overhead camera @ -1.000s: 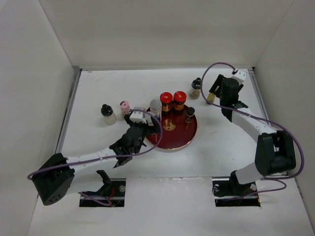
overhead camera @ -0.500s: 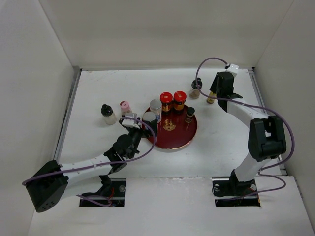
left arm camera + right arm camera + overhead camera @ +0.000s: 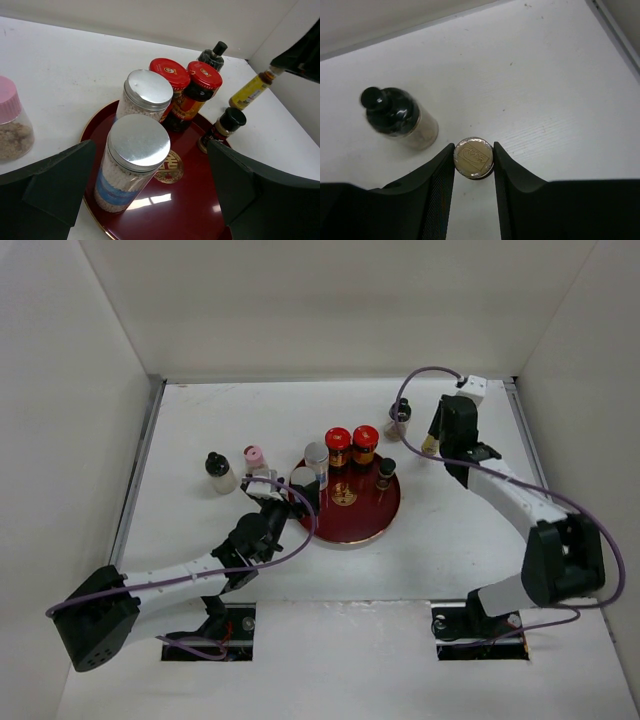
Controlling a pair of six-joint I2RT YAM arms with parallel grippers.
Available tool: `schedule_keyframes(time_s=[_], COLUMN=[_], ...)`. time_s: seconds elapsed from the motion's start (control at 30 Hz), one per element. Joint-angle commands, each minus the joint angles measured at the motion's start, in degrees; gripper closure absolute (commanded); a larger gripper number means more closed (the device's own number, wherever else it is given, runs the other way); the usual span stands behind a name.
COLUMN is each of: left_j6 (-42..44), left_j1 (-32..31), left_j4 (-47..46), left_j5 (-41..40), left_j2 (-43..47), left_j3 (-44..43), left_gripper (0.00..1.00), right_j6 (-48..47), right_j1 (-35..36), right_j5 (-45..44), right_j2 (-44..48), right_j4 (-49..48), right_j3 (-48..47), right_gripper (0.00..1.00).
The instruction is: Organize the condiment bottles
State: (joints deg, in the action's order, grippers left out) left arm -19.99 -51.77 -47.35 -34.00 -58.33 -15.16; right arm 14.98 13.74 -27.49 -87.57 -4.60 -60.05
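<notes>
I will swing my right gripper to the left in the top view next, then lower it to let go of the amber bottle on the tray's gold emblem, because the emblem is empty.
My right gripper is shut on the cap of the slim amber bottle, which is held up off the table at the back right. A black-capped bottle stands just to its left. My left gripper is open at the tray's near-left rim, with a silver-capped jar between its fingers but untouched. On the dark red tray stand two silver-capped jars, two red-capped bottles and a small black-capped bottle.
A pink-capped jar and another black-capped bottle stand on the table left of the tray. White walls close in the table on the left, back and right.
The right jaws have closed onto the amber bottle's cap. The left arm has barely moved, a silver-capped jar still standing between its open fingers.
</notes>
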Motion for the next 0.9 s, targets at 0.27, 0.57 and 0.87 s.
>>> schedule_keyframes(time_s=[0.27, 0.57, 0.87], left_j6=[-1.5, -1.6, -3.6], left_j1=[1.5, 2.9, 5.2], left_j4=[-2.7, 1.7, 4.7], left_j5=[0.3, -0.9, -1.5], left_j2=[1.8, 5.9, 7.6], left_j3=[0.0, -1.7, -2.5], left_gripper=[0.03, 0.03, 0.03], right_j6=[-0.3, 3.7, 2.9], right_j1=[16.6, 32.5, 34.6], right_j5=[-3.9, -1.1, -0.8], right_j2=[28.1, 25.1, 8.4], right_j4=[1.6, -2.8, -13.5], right_j3=[2.9, 5.3, 5.3], right_gripper=[0.71, 0.70, 0.71])
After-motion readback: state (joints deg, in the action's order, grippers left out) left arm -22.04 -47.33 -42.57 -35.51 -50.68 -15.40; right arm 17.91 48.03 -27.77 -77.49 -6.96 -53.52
